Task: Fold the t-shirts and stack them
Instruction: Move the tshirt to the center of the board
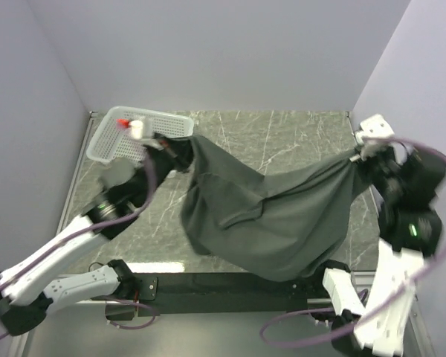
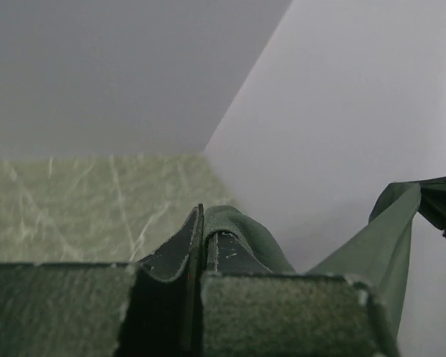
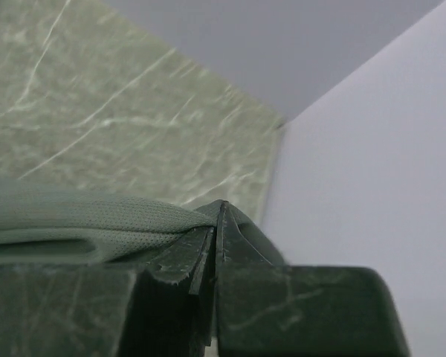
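Note:
Next, the left gripper swings down to its right in the top view and releases its end of the shirt, as clear marble lies below there.
The dark grey-green t-shirt hangs stretched in the air between my two grippers, sagging in the middle toward the table's near edge. My left gripper is shut on its left end, beside the basket. My right gripper is shut on its right end, near the right wall. In the left wrist view the cloth wraps over the closed fingertips and the stretched shirt runs off right. In the right wrist view the ribbed cloth enters the closed jaws from the left.
A white plastic mesh basket stands at the back left, with a red-and-white part of my left gripper above it. The marble tabletop is walled by lavender panels on the left, back and right. A black strip runs along the near edge.

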### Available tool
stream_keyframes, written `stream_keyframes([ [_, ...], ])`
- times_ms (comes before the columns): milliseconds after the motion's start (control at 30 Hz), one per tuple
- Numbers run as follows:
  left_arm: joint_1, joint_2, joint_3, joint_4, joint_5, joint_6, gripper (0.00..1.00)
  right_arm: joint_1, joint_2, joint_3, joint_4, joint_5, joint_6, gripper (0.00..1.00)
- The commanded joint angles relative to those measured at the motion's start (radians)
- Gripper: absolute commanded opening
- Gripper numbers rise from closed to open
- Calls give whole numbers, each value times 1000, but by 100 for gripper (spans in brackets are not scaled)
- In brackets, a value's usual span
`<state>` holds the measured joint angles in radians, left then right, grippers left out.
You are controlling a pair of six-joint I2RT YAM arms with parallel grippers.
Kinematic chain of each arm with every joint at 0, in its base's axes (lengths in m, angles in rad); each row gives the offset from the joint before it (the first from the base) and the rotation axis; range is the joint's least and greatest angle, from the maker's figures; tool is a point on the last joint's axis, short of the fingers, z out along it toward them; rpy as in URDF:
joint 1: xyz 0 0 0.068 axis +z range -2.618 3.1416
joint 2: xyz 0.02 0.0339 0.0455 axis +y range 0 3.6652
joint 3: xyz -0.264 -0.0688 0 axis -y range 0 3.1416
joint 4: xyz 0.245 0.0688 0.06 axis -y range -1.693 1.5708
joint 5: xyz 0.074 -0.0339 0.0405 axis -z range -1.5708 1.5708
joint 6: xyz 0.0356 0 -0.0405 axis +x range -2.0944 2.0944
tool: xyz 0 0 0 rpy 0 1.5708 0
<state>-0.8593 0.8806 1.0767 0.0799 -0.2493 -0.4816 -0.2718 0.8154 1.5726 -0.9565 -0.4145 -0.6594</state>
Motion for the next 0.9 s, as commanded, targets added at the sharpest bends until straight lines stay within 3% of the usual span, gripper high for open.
stream_keyframes([
  [0,90,116,-72,99,-70,-188,1,-6,97,-196,204,-41,53,0],
  [100,212,390,-92,179,-1,-302,1,12,253,-307,390,-49,110,0],
  [333,258,886,159,227,-28,-223,0,95,698,-252,547,121,208,0],
  [467,275,1040,310,193,-33,-215,0,109,856,-175,605,166,282,0],
  [733,298,1213,482,126,-54,-204,1,141,989,-72,628,282,356,0],
  [767,301,1224,517,118,-50,-204,4,141,998,-60,636,319,369,0],
  [800,302,1245,534,103,-42,-200,13,141,1002,-49,641,332,386,4],
  [833,307,1255,569,97,-36,-192,21,141,1005,-34,641,353,398,9],
  [867,309,1261,589,87,-28,-186,32,140,1008,-25,638,365,409,23],
])
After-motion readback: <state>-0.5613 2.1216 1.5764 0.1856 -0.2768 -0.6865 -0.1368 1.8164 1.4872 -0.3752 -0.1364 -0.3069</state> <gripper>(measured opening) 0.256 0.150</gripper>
